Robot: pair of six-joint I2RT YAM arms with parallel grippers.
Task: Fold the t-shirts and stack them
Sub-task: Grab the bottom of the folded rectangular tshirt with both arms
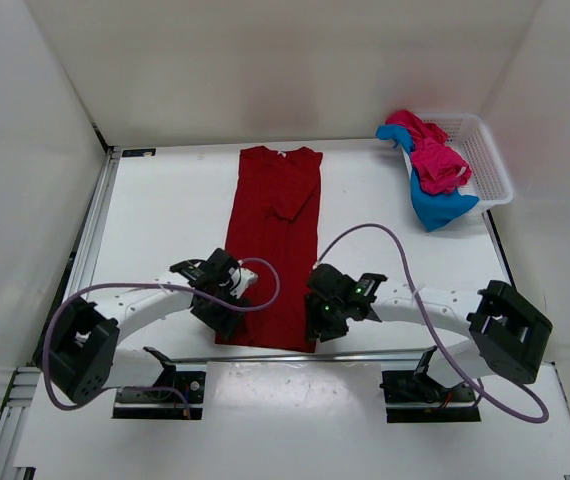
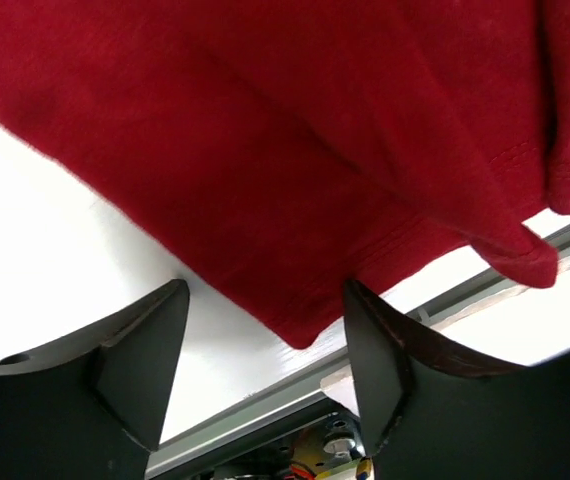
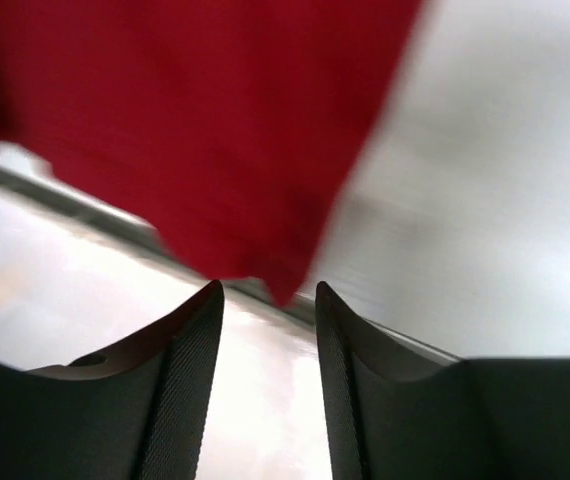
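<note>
I should move my right gripper down and slightly back onto the dark red t-shirt's near hem corner on the basket's side (image 1: pixel 311 347) (image 3: pixel 282 287) next, since that corner points between its open fingers.
A dark red t-shirt (image 1: pixel 275 240) lies flat along the middle of the table, narrowed into a long strip, collar at the far end. My left gripper (image 1: pixel 219 322) hovers at its near left hem corner. In the left wrist view the jaws (image 2: pixel 265 290) stand wide apart, with the red hem corner (image 2: pixel 300 325) just beyond the tips and nothing held. My right gripper (image 1: pixel 322 322) is at the near right hem corner. Its fingers (image 3: pixel 267 288) are apart and empty, with the blurred red corner (image 3: pixel 280 280) right at the tips. A pink t-shirt (image 1: pixel 435 155) and a blue t-shirt (image 1: pixel 435 208) lie crumpled at the back right.
A white mesh basket (image 1: pixel 487 165) stands at the back right with the pink and blue shirts spilling over its left rim. A metal rail (image 2: pixel 265 400) runs along the table's near edge just in front of the red hem. White walls enclose the table on three sides.
</note>
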